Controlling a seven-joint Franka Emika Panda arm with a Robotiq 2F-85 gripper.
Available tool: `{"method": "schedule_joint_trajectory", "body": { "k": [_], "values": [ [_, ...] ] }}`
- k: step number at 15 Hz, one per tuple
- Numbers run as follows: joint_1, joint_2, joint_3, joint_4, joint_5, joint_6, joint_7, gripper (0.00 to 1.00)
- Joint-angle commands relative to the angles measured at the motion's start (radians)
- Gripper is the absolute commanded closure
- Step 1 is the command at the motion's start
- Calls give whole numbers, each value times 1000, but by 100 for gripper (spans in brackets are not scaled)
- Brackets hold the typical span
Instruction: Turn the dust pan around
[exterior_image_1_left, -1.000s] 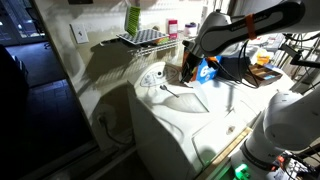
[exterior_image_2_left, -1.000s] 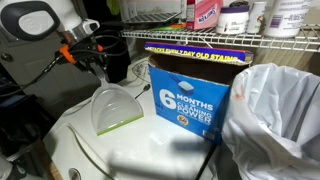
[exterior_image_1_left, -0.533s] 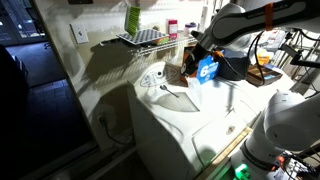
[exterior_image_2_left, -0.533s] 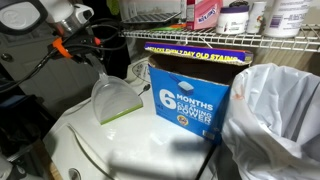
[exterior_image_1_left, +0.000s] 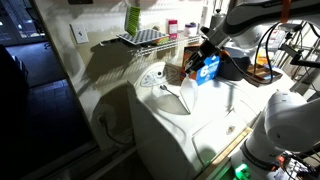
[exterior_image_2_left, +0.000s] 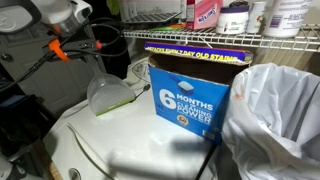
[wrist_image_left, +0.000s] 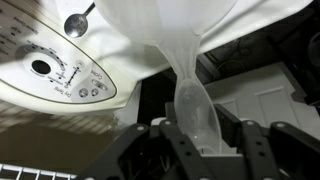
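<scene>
The gripper tilts down next to lay the handle low beside the blue carton, then releases the handle, since the pan (exterior_image_2_left: 106, 96) hangs tilted above the washer top.
The dust pan (exterior_image_2_left: 106, 96) is a translucent whitish scoop with a green front lip, not blue. It hangs tilted just above the white washer top (exterior_image_2_left: 110, 150), left of the blue carton. My gripper (exterior_image_2_left: 99, 47) is shut on its upright handle. In the wrist view the handle (wrist_image_left: 195, 105) sits between my fingers (wrist_image_left: 195, 128) and the scoop (wrist_image_left: 185, 25) spreads out above it. In an exterior view the pan (exterior_image_1_left: 187, 94) hangs below the gripper (exterior_image_1_left: 203, 48).
A blue cleaning-product carton (exterior_image_2_left: 190, 95) stands close beside the pan, with a white plastic bag (exterior_image_2_left: 272, 110) next to it. A wire shelf (exterior_image_2_left: 200, 36) with bottles runs overhead. The washer's control panel (wrist_image_left: 60, 75) and a knob (wrist_image_left: 75, 22) lie underneath.
The pan, which was already held upright by its handle, has been tilted and shifted slightly away from the carton. The arm has risen.
</scene>
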Motion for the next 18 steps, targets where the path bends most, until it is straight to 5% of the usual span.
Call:
{"method": "schedule_joint_trajectory", "body": {
  "k": [1,10,18],
  "values": [
    [-4,-63,-44,-16,65,-61,-81,84],
    [-81,58,-123,-5,80,-182,-143,84],
    [-214,200,-66,3,25,-161,-72,84]
  ]
}}
